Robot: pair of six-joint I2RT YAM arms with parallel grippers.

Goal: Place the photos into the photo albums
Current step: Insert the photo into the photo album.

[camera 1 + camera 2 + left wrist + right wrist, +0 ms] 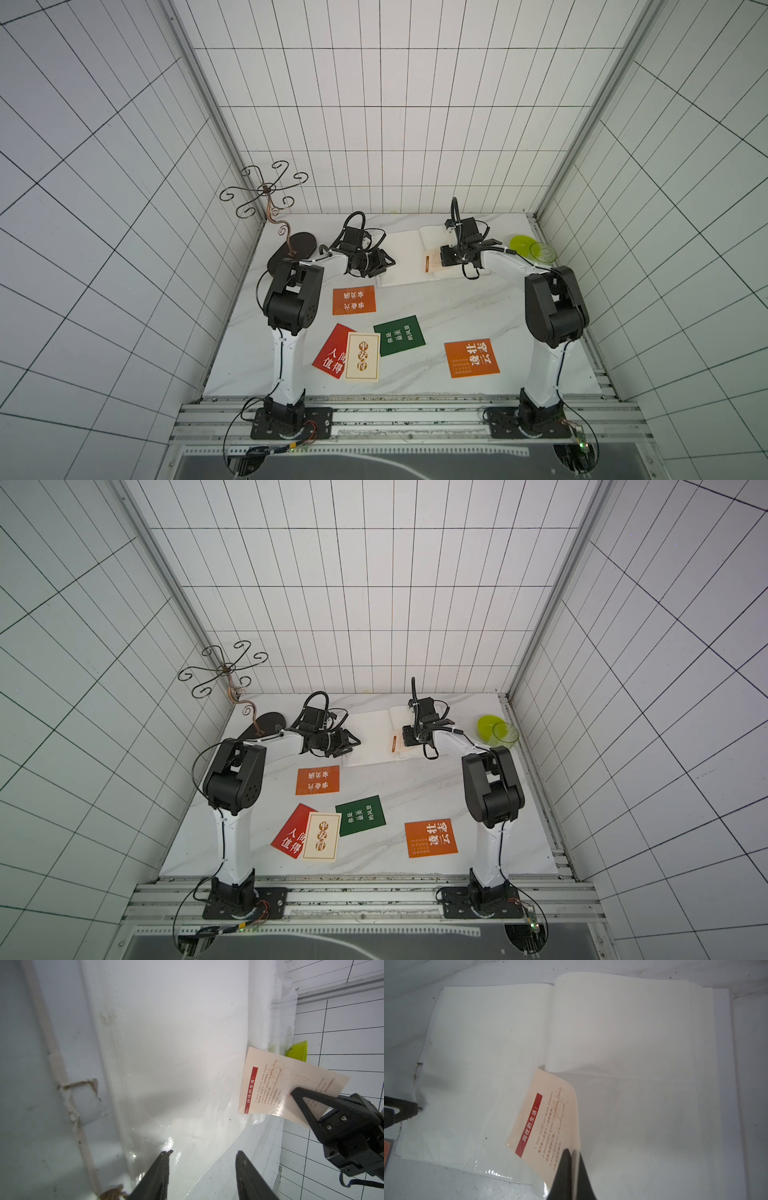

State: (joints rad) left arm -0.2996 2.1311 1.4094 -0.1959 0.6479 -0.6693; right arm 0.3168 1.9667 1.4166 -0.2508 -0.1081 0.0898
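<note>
The cream photo still hangs tilted above the album, so the robot's right gripper will next go down onto the bare glossy page [416,267] [504,1118] beside the album's spine to release the photo.
The photo album [405,253] lies open at the back of the table, its white pages up, and shows in both top views [372,737]. My right gripper [572,1153] is shut on a cream photo [542,1118] with a red bar, held tilted over the album's middle near the spine [280,1084]. My left gripper [202,1152] stands open at the album's left edge, one fingertip [411,1107] at the glossy page. On the table lie an orange photo [354,300], a red photo [332,351] partly under a cream photo [362,356], a dark green photo [400,335] and another orange photo [471,358].
A scrolled metal stand [266,191] on a dark oval base [293,251] occupies the back left corner. A green bowl [522,243] and a clear glass [542,252] sit at the back right, close to my right arm. Tiled walls enclose three sides.
</note>
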